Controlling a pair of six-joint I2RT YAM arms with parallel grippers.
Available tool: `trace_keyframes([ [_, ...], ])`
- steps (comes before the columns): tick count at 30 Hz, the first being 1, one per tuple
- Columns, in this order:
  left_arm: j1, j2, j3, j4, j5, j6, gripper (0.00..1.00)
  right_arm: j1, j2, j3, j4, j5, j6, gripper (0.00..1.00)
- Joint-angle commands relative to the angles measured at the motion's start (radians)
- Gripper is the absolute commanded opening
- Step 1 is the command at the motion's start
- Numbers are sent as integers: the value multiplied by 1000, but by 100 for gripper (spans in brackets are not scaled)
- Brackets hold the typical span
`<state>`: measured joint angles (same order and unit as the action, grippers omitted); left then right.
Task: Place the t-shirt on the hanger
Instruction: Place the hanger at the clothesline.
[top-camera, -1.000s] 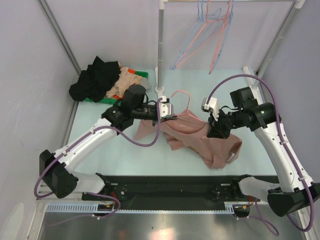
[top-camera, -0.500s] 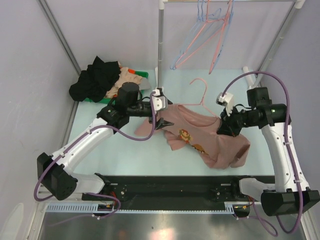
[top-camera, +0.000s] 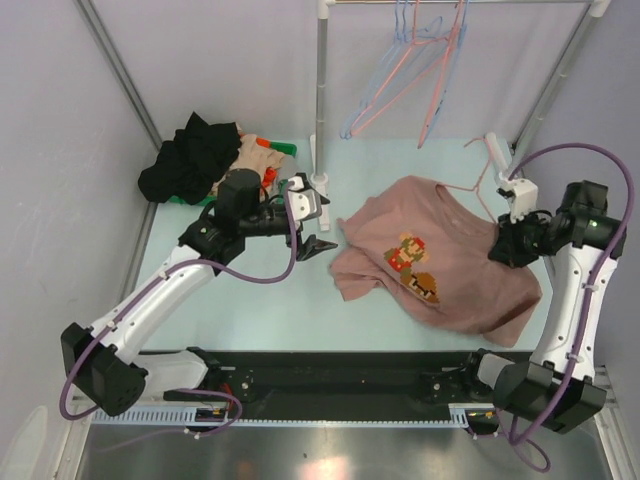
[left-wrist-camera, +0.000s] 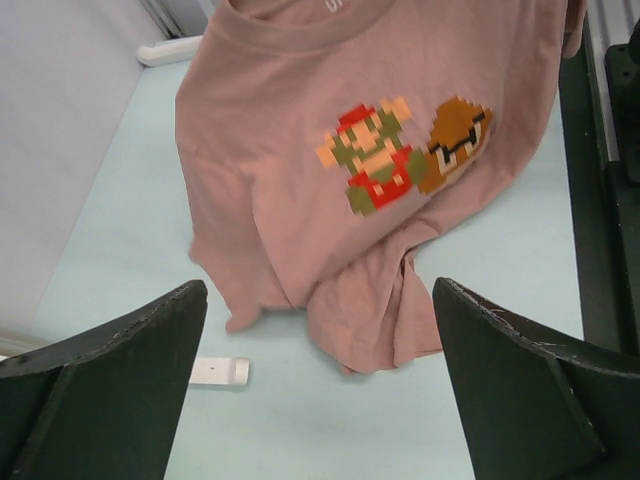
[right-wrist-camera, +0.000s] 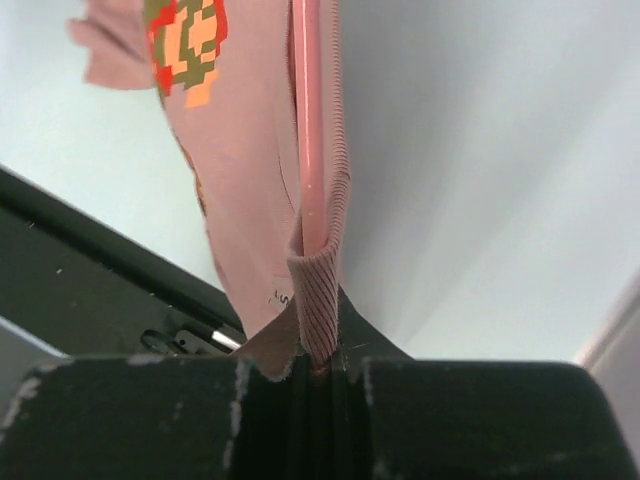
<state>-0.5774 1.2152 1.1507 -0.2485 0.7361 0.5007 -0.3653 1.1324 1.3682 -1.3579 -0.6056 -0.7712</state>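
The robot's right gripper next needs to move up and outward to the bar's bare part (top-camera: 545, 2) and let go of the t-shirt's collar, since the bar is above and outward of the gripper.
The dusty-pink t-shirt (top-camera: 440, 270) lies spread on the table, its pixel-art print facing up. My right gripper (top-camera: 507, 245) is at the shirt's right edge. It is shut on the ribbed collar (right-wrist-camera: 320, 290) together with the pale-pink hanger (right-wrist-camera: 308, 120), whose rod runs inside the neck. The hanger's hook (top-camera: 484, 185) pokes out beyond the collar. My left gripper (top-camera: 322, 243) stands wide open just left of the shirt and holds nothing. In its own view the shirt (left-wrist-camera: 330, 130) lies ahead of the fingers (left-wrist-camera: 110, 390), apart from them.
A heap of black, beige and orange clothes (top-camera: 205, 160) sits at the back left. The rack's upright pole (top-camera: 320, 90) and white foot (top-camera: 320, 183) stand behind the left gripper. Blue and pink hangers (top-camera: 410, 70) hang from the rail.
My left gripper let go of the shirt, opened wide and drew back to the left. My right arm carried the collar and hanger to the right, pulling the shirt out flat with its print showing.
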Motion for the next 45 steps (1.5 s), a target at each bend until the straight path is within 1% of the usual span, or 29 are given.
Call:
trace_keyframes([
  [1, 7, -40, -37, 37, 11, -39, 100, -118, 26, 43, 78, 21, -13, 0],
  [2, 7, -48, -43, 38, 14, -40, 100, -126, 35, 83, 110, 26, 40, 0],
  [3, 7, -48, -49, 41, 17, -44, 100, -130, 44, 106, 170, 26, 67, 0],
  [5, 7, -49, -57, 40, 19, -47, 100, -130, 82, 162, 238, 27, 130, 0],
  [6, 7, -52, -59, 40, 16, -48, 100, -132, 99, 225, 305, 41, 198, 0],
  [8, 7, -57, -65, 43, 14, -56, 100, -132, 166, 287, 354, 50, 251, 0],
  [9, 7, -65, -68, 49, 11, -59, 100, -132, 191, 348, 403, 61, 304, 0],
  [12, 7, -77, -88, 61, 11, -73, 100, -127, 276, 437, 482, 86, 401, 0],
  [13, 7, -82, -97, 66, 9, -76, 100, -124, 300, 509, 490, 87, 427, 0],
  [15, 7, -88, -106, 72, 11, -91, 100, -121, 389, 589, 505, 90, 470, 0],
  [16, 7, -92, -115, 78, 11, -96, 100, -121, 421, 667, 514, 89, 519, 0],
  [17, 7, -95, -120, 84, 9, -100, 100, -113, 450, 704, 523, 104, 533, 0],
  [18, 7, -98, -126, 89, 9, -111, 100, -106, 510, 750, 528, 112, 544, 0],
  [19, 7, -100, -134, 94, 9, -114, 100, -97, 538, 794, 525, 115, 546, 0],
  [20, 7, -105, -137, 94, 9, -116, 100, -72, 564, 883, 523, 127, 547, 0],
  [24, 7, -124, -155, 94, -4, -117, 100, -31, 684, 1069, 513, 194, 553, 0],
  [27, 7, -141, -177, 94, -10, -117, 100, -8, 742, 1128, 514, 240, 543, 0],
  [35, 7, -161, -212, 92, -20, -120, 100, 34, 825, 1143, 476, 360, 506, 0],
  [39, 8, -171, -220, 94, -24, -125, 100, 34, 863, 1178, 468, 379, 495, 0],
  [45, 8, -177, -227, 91, -30, -126, 100, 37, 897, 1177, 477, 397, 471, 0],
])
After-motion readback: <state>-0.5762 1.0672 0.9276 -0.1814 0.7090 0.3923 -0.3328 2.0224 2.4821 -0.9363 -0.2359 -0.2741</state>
